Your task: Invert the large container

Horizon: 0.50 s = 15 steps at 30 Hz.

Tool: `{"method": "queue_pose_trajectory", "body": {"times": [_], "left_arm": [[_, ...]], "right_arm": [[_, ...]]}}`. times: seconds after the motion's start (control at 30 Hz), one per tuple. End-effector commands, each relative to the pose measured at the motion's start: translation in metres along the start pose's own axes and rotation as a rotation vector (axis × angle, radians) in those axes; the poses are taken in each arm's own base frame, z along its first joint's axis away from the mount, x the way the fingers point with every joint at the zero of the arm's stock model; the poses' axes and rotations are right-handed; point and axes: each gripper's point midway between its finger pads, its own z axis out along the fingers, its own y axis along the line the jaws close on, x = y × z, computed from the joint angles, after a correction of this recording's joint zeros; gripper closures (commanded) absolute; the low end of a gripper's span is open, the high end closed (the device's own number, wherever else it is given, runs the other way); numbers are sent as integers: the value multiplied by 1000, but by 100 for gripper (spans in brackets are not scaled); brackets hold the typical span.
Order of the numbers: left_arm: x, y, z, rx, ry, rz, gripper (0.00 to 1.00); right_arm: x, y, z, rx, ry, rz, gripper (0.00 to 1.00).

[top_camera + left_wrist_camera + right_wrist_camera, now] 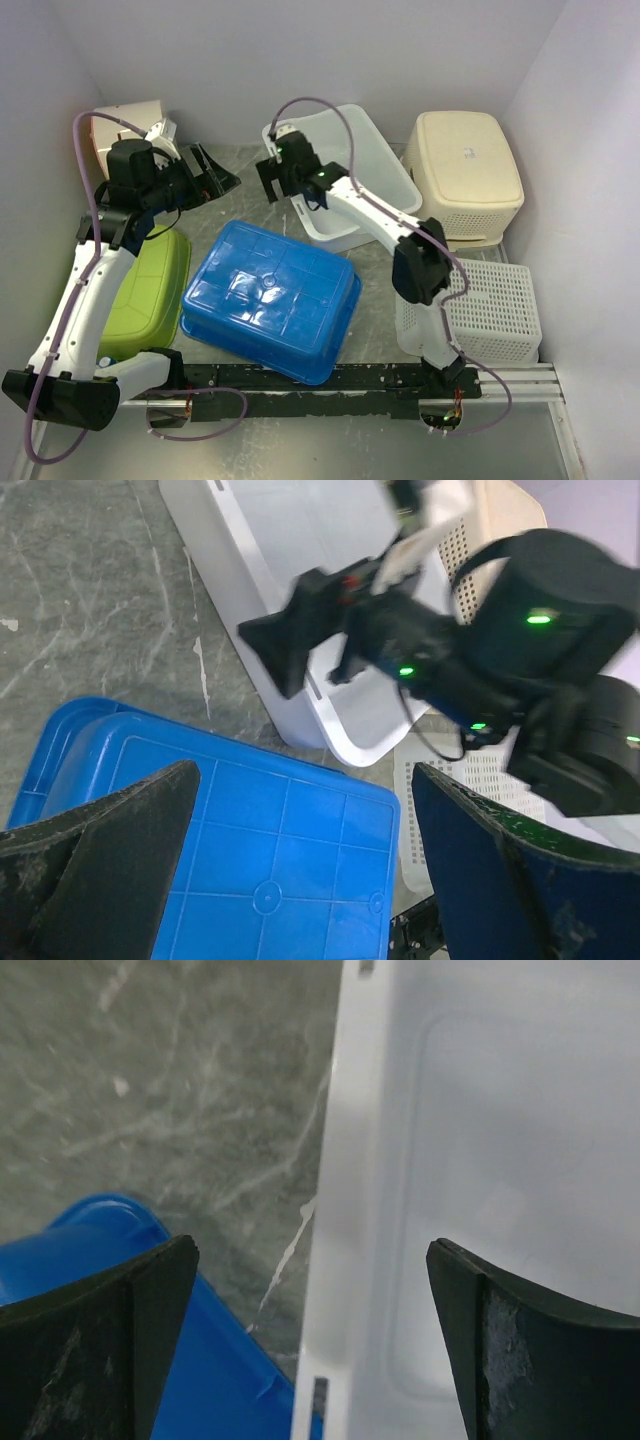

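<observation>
The white tub's long rim [294, 203] runs between the right gripper's open fingers, so the robot will lower that gripper over the tub's rim and close its fingers there.
The blue container [270, 298] lies bottom up in the middle of the table; its ribbed base fills the lower left wrist view [280, 860]. A white tub [350, 170] stands upright behind it. My left gripper [215, 183] is open and empty, in the air to the back left of the blue container, its jaws [303, 772] framing the blue base from above. My right gripper [272, 180] is open and empty, hovering over the white tub's left rim [340, 1210], with one finger on each side of the rim and a corner of the blue container [200, 1380] below.
A green tub [150, 285] lies under my left arm. A beige basket [462, 175] sits upside down at the back right, and a white perforated basket [495, 310] in front of it. A pale container [130, 115] stands at the back left. A black rail [330, 378] runs along the near edge.
</observation>
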Motion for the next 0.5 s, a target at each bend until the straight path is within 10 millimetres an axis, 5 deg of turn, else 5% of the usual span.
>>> {"method": "queue_pose_trajectory", "body": {"times": [0.0, 0.17, 0.3, 0.47], "left_arm": [[-2, -4, -3, 14, -28, 10, 1], [2, -1, -2, 8, -11, 15, 1], [3, -2, -1, 12, -5, 14, 1], [4, -1, -1, 12, -8, 8, 1]], "right_arm": [[25, -1, 19, 89, 82, -3, 2], [39, -1, 30, 115, 118, -34, 10], [35, 11, 29, 38, 105, -56, 30], [31, 15, 26, 15, 121, -66, 73]]}}
